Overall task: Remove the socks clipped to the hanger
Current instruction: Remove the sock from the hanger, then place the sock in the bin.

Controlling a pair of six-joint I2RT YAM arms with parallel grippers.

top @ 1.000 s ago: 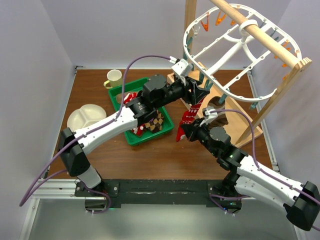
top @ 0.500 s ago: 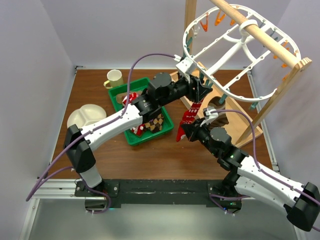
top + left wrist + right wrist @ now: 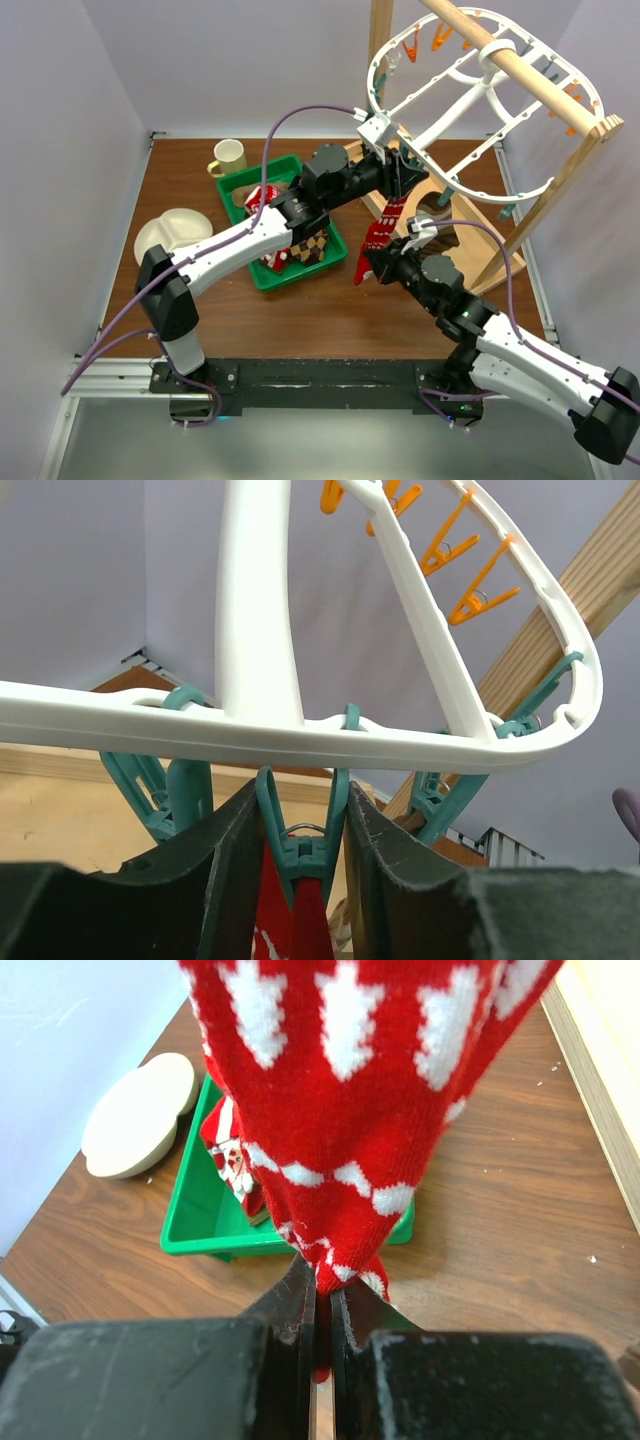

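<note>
The sock goes to the left in the top view and down over the green tray next for my right gripper to release, since removed socks lie there.
The white oval hanger (image 3: 372,95) hangs from a wooden rail, with orange and teal clips along its rim (image 3: 260,630). One red sock with white trees (image 3: 385,225) dangles from a teal clip (image 3: 300,855) at the rim's near side. My left gripper (image 3: 400,185) reaches up under the rim. Its fingers (image 3: 225,850) press both handles of that clip, and the red sock (image 3: 275,910) shows just below. My right gripper (image 3: 368,268) is shut on the sock's lower end (image 3: 340,1110), fingers pinching the toe.
A green tray (image 3: 262,275) holding several removed socks (image 3: 305,245) sits left of centre. A cream mug (image 3: 228,156) and a divided white plate (image 3: 170,233) lie further left. The wooden stand's rail (image 3: 520,70) and base fill the right back.
My left gripper has moved right to the hanger's rim, and its jaws have narrowed onto the teal clip. The right gripper has stayed on the sock.
</note>
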